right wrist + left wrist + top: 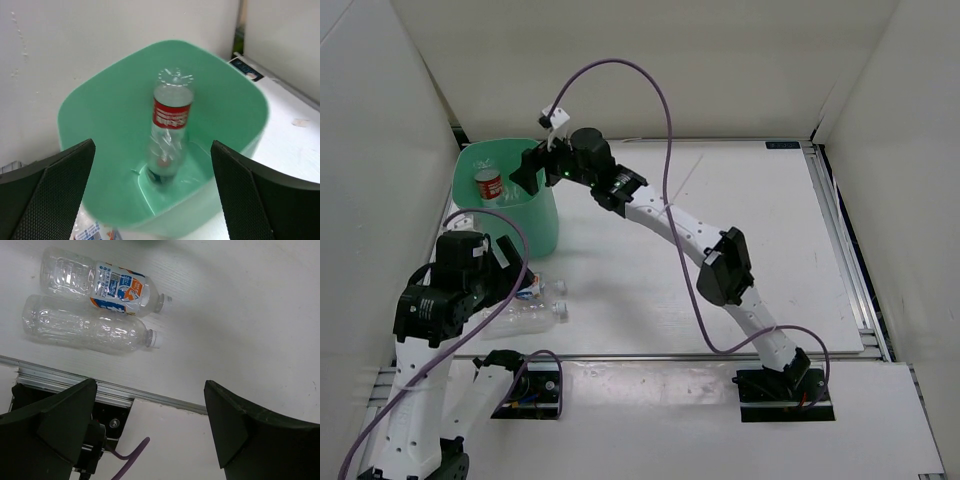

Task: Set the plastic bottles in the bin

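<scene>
The plain bottle lies below my left gripper, parallel to its finger gap, so the gripper needs to turn crosswise and go down over the bottle's middle [521, 319] [86, 326].
The mint-green bin [545, 225] stands at the table's far left; its rim also shows in the right wrist view [250, 95]. A clear bottle with a red label [171, 120] stands cap-down inside it, also seen from above [488, 185]. My right gripper [532, 170] hangs open and empty over the bin's rim. Two clear bottles lie side by side on the table near the front edge: one with a blue-white-orange label [117, 287] and a plain one with a white cap [90, 330]. My left gripper [510, 270] is open and empty above them. I see no fourth bottle.
A metal rail [150, 401] runs along the table's front edge, with a purple cable [130, 460] below it. White walls enclose the table on three sides. The right arm [720, 260] stretches diagonally across the table.
</scene>
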`<state>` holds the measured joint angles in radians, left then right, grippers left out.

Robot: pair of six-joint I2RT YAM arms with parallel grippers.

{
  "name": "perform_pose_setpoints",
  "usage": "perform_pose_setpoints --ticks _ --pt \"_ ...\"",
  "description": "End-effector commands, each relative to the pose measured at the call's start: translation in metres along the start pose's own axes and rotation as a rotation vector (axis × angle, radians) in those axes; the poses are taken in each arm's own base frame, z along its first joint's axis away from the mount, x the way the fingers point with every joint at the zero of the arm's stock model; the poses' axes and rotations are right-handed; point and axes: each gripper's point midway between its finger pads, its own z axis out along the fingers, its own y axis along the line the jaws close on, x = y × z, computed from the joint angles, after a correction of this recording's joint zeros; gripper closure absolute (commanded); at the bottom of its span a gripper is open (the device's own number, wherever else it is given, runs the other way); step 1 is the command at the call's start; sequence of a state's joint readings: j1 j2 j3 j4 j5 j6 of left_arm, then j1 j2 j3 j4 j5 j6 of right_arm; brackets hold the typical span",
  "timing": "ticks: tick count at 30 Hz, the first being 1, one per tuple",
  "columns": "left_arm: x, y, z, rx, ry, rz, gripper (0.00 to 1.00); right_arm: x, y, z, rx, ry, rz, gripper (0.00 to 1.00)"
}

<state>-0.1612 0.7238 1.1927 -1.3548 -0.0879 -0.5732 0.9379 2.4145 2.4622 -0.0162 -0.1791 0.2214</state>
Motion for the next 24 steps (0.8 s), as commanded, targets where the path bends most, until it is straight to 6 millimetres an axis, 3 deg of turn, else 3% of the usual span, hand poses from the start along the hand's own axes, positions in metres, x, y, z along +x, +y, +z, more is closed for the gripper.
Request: perform_pose_setpoints --ticks 1,5,8,9,10,12,13,15,17,19,24 --pt "0.01 0.015 0.0 -0.088 0.05 -0.004 0.0 -0.173 0.052 -0.079 0.0 -0.344 -0.12 0.0" --pt "0.009 0.021 0.008 -0.167 0.018 -0.211 0.0 -0.217 0.077 -0.128 -0.023 -0.377 -0.087 0.0" --pt "0.015 0.024 0.023 -0.195 -0.006 -0.359 0.0 -0.212 0.084 -0.143 -0.028 -0.289 -0.049 0.0" --pt "0.016 0.024 0.028 -0.207 -0.023 -0.474 0.0 -0.224 0.092 -0.158 -0.038 -0.293 -0.051 0.0" --pt "0.021 0.027 0.04 -0.226 -0.033 -0.529 0.0 -0.21 0.092 -0.162 -0.033 -0.224 -0.038 0.0" --pt "0.023 0.031 0.047 -0.231 -0.085 -0.722 0.0 -0.218 0.1 -0.186 -0.03 -0.207 -0.023 0.0" --pt "0.026 0.036 0.051 -0.248 -0.105 -0.786 0.0 -0.202 0.097 -0.19 -0.016 -0.147 0.0 0.0" --pt "0.037 0.048 0.065 -0.263 -0.151 -0.948 0.0 -0.204 0.103 -0.212 -0.012 -0.127 0.004 0.0" --pt "0.05 0.06 0.082 -0.289 -0.175 -1.013 0.0 -0.191 0.104 -0.223 -0.005 -0.061 0.019 0.0" --pt "0.044 0.06 0.091 -0.239 -0.235 -1.082 0.0 -0.185 0.107 -0.24 0.006 -0.016 0.029 0.0" --pt "0.053 0.082 0.117 -0.31 -0.312 -1.12 0.0 -0.181 0.115 -0.276 0.016 0.025 0.039 0.0"
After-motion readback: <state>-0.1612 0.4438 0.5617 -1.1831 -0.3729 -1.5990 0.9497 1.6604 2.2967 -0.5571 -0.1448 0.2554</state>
